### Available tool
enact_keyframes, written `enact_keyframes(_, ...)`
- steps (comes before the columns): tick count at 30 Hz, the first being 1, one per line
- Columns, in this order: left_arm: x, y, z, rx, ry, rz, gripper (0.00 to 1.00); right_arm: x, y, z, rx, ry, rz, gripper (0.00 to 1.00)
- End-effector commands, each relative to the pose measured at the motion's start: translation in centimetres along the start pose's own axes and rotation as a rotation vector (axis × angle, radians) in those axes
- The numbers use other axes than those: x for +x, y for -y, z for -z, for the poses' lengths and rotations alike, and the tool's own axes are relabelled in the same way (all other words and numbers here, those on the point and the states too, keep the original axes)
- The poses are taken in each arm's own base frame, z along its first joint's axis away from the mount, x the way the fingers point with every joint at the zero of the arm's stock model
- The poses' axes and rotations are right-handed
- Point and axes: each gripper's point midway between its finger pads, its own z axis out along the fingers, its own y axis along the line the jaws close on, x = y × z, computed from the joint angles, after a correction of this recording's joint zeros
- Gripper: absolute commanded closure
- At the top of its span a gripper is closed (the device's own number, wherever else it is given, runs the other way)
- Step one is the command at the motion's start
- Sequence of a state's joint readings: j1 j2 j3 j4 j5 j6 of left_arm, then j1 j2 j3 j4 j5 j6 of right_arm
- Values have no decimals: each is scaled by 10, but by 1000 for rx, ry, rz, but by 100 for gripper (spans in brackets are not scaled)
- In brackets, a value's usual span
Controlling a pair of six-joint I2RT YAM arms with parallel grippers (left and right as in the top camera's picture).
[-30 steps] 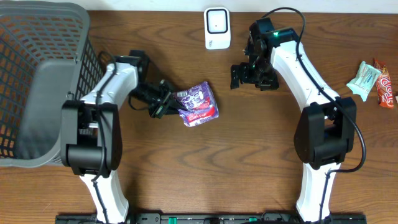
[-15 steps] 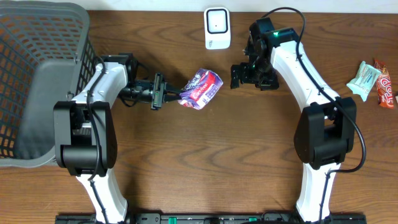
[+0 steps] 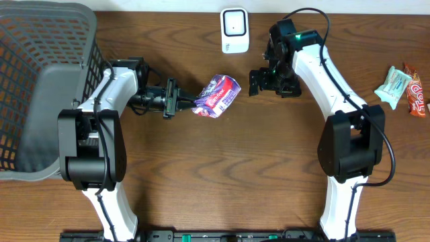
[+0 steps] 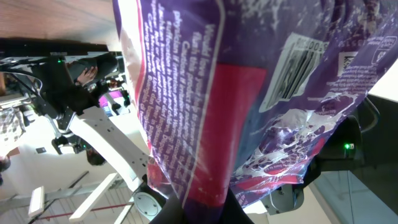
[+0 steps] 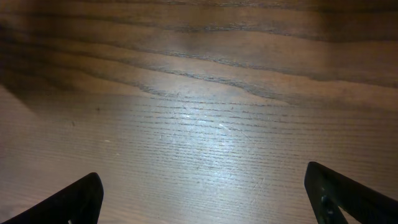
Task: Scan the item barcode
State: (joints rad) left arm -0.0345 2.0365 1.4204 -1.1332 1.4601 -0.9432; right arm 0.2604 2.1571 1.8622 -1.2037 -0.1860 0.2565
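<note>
Next, my left gripper turns over and moves down to release the packet on the bare wood below, because the packet's barcode is hidden from the overhead view.
A purple and pink snack packet (image 3: 218, 95) hangs above the table, pinched at its left end by my left gripper (image 3: 191, 105), which is shut on it. It fills the left wrist view, where the packet (image 4: 205, 93) shows a barcode (image 4: 297, 70) at the upper right and my left gripper (image 4: 202, 210) clamps its lower edge. The white scanner (image 3: 234, 30) stands at the back edge, up and right of the packet. My right gripper (image 3: 259, 81) stands open over bare wood just right of the packet. In the right wrist view my right gripper (image 5: 208, 199) holds nothing between its fingertips (image 5: 81, 200).
A large grey basket (image 3: 47, 40) takes up the left side of the table. Two more snack packets, one pale green (image 3: 393, 86) and one red and orange (image 3: 416, 91), lie at the far right edge.
My left gripper lifted the packet higher above the table and turned it, then held still. The right arm has not moved.
</note>
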Motion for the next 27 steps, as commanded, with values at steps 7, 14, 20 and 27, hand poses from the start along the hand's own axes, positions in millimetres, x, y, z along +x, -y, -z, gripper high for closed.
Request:
enact_keyframes(7, -20, -5, 4, -65, 135, -47, 93, 0, -2, 6, 0, 15, -6, 1)
enact_keyframes(14, -84, -4, 25, -227, 468, -380, 93, 0, -2, 6, 0, 15, -6, 1)
enact_keyframes(20, -109, -11, 42, -365, 610, -520, 92, 0, -2, 6, 0, 15, -6, 1)
enact_keyframes(27, -116, -14, 52, -526, 723, -673, 84, 0, -2, 6, 0, 15, -6, 1)
